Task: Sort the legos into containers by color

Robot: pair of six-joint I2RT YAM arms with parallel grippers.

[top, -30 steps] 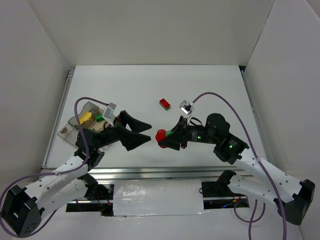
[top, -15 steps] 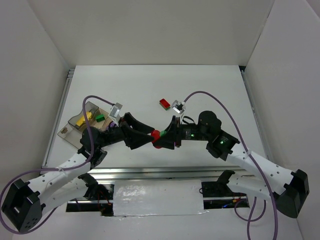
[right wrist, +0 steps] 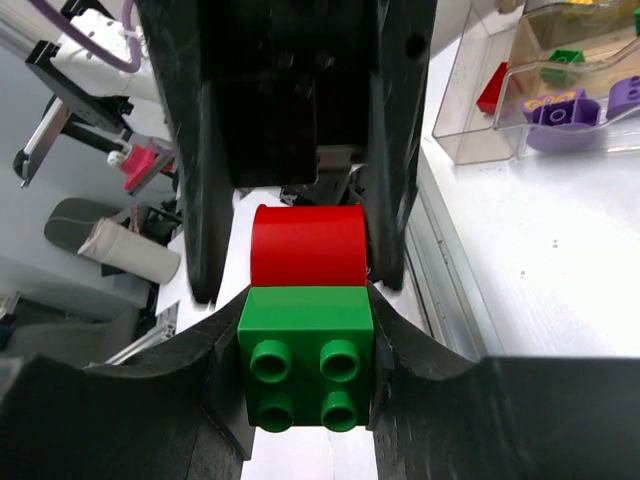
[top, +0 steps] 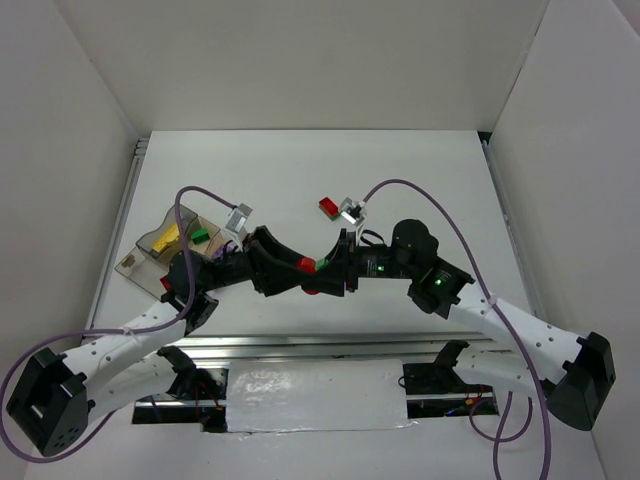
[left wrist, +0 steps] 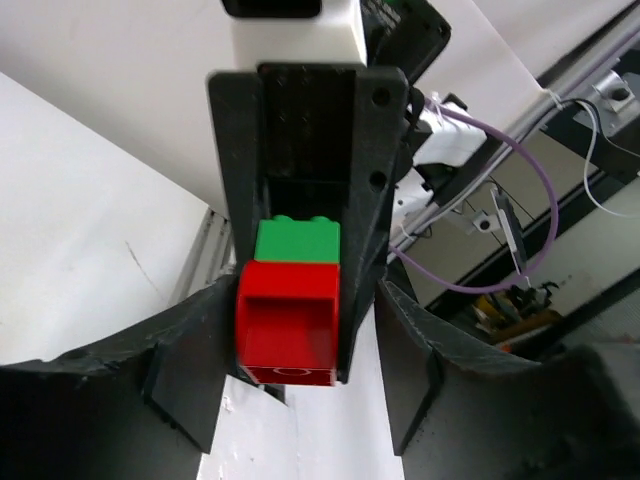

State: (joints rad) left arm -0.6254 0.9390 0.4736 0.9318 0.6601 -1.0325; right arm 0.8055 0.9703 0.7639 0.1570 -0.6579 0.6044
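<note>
My left gripper needs to carry the matching red lego down to the container with red (top: 146, 273) next and then let go of it, as that container is below the gripper and to the left in the top view.
My right gripper (right wrist: 307, 325) is shut on a green lego (right wrist: 306, 365) that is stuck to a rounded red lego (right wrist: 306, 245). The pair hangs above the table's front middle (top: 314, 267). My left gripper (left wrist: 310, 305) faces it with its jaws either side of the red lego (left wrist: 288, 322). Its left finger is against the lego and a gap shows on the right side. A red-and-green lego (top: 328, 207) lies on the table behind. The clear containers (top: 150, 245) sit at the left with yellow and green legos; in the right wrist view the containers (right wrist: 470, 110) also show red and purple ones.
White walls enclose the table on three sides. A metal rail (top: 300, 345) runs along the near edge. Purple cables (top: 400, 186) arc over both arms. A small white camera block (top: 350, 210) on the right wrist hangs close to the lego on the table.
Both arms have come together at the front middle. My left gripper's jaws have narrowed around the red lego, while the right gripper has kept its hold and moved left.
</note>
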